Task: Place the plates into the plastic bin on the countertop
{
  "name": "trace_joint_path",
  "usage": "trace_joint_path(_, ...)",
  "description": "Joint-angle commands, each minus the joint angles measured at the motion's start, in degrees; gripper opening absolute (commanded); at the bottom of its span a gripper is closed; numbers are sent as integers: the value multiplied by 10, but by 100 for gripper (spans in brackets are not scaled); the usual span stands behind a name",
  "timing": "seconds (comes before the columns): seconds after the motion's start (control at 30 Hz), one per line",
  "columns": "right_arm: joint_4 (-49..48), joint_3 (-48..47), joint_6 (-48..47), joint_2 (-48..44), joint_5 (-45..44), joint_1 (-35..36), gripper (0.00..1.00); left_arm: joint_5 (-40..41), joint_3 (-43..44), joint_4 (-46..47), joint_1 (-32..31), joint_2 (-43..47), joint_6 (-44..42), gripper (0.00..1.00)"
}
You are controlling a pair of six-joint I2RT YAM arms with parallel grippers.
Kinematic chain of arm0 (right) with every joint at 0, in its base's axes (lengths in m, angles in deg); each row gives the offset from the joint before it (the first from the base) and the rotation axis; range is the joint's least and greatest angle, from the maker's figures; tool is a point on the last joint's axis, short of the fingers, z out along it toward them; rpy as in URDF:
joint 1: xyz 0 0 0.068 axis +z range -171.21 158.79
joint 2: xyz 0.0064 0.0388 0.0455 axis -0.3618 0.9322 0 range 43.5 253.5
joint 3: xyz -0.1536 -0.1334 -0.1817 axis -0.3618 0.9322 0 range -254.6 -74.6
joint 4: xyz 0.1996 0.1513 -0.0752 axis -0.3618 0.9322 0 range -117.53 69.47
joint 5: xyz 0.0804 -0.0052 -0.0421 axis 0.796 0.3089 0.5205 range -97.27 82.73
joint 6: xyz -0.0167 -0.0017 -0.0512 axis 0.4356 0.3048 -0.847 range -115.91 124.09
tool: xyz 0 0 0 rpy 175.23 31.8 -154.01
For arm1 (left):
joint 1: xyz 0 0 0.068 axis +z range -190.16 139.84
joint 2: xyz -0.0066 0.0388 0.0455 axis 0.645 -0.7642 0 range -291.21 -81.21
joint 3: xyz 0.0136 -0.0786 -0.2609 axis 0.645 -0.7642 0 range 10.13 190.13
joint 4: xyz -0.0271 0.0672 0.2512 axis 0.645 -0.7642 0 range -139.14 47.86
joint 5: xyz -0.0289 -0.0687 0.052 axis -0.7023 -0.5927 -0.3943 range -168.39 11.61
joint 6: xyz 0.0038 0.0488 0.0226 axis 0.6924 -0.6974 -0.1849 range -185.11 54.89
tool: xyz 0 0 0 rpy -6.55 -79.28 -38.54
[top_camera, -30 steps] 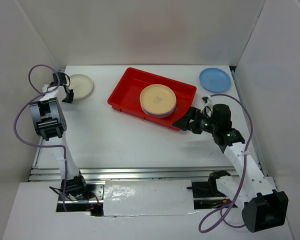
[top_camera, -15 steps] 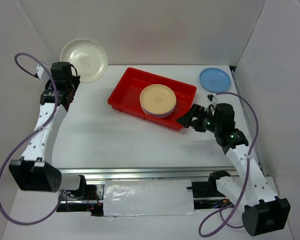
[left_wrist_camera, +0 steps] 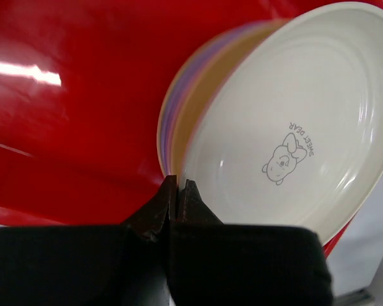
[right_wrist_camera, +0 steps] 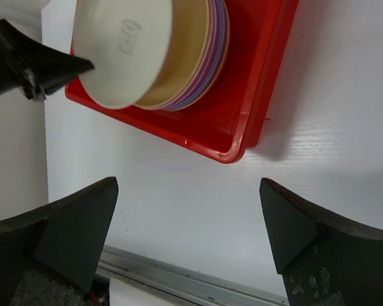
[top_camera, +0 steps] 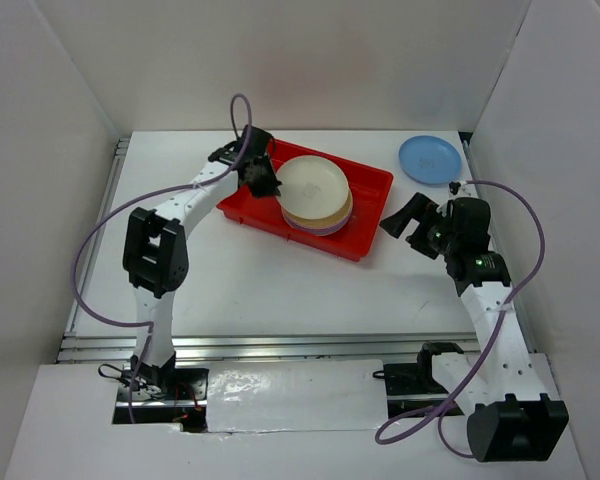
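Observation:
The blue plate is still outside the red bin, so my open right gripper needs to move outward next and come down to close on the plate's near rim [top_camera: 448, 180].
The red plastic bin [top_camera: 250, 178] lies at the back middle of the white countertop [top_camera: 250, 280]. A stack of plates [top_camera: 325, 218] with a yellow-orange one on top and purple ones below sits in it. My left gripper [top_camera: 270, 187] is shut on the rim of the cream plate [top_camera: 313, 182], held tilted over the stack. In the left wrist view the cream plate [left_wrist_camera: 293, 121] shows a cartoon print, with the bin [left_wrist_camera: 70, 95] behind it. My right gripper [top_camera: 400, 220] is open and empty, right of the bin. A blue plate [top_camera: 430, 158] lies at the back right.
White walls enclose the countertop on three sides. Metal rails [top_camera: 280, 345] run along the near edge. In the right wrist view the bin's near corner [right_wrist_camera: 242, 140] and the stack [right_wrist_camera: 198, 57] lie beyond my open fingers [right_wrist_camera: 83, 223].
My left arm has swung from the back left corner to over the bin, carrying the cream plate onto the stack. My right gripper has drawn back a little to the right.

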Motion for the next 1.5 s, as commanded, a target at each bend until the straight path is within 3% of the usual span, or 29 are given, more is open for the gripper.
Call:
trace_joint_path(0.0, 29, -25, -11, -18, -14, -5, 100, -38, 26, -16, -3, 23, -15, 0)
trace_joint_path(0.17, 42, -27, -16, -21, -14, -7, 100, -55, 5, 3, -10, 12, -16, 0)
trace_joint_path(0.23, 41, -28, -17, -22, -13, -6, 100, -61, 9, -1, -10, 4, -18, 11)
trace_joint_path(0.27, 42, -28, -17, -21, -10, -7, 100, -65, 10, -1, -11, 3, -19, 23)
trace_joint_path(0.3, 40, -29, -17, -21, -10, -7, 100, -59, 11, -7, -12, 4, -19, 52)
trace_joint_path(0.37, 40, -32, -19, -18, -12, -7, 100, -54, -1, 2, -18, 23, -24, 99)
trace_joint_path(0.53, 5, -19, -6, 13, -8, -21, 100, -48, -19, -3, -21, 85, -53, 99)
trace_joint_path(0.63, -67, -5, 27, 74, -2, -49, 100, -10, -59, -10, -32, 186, -83, 99)
trace_joint_path(0.83, -226, -14, 165, 244, -77, -108, 100, 1, -220, -59, -46, 374, -143, 99)
trace_joint_path(0.97, -314, -57, 256, 362, -142, -126, 100, 72, -327, -125, -59, 468, -151, 99)
trace_joint_path(1.13, -386, -121, 352, 486, -166, -143, 100, 58, -431, -143, -55, 590, -179, 99)
trace_joint_path(1.27, -362, -207, 384, 553, -216, -142, 100, 91, -436, -175, -48, 657, -205, 99)
trace_joint_path(1.47, -237, -390, 395, 713, -208, -145, 96, 96, -473, -120, -32, 757, -203, 99)
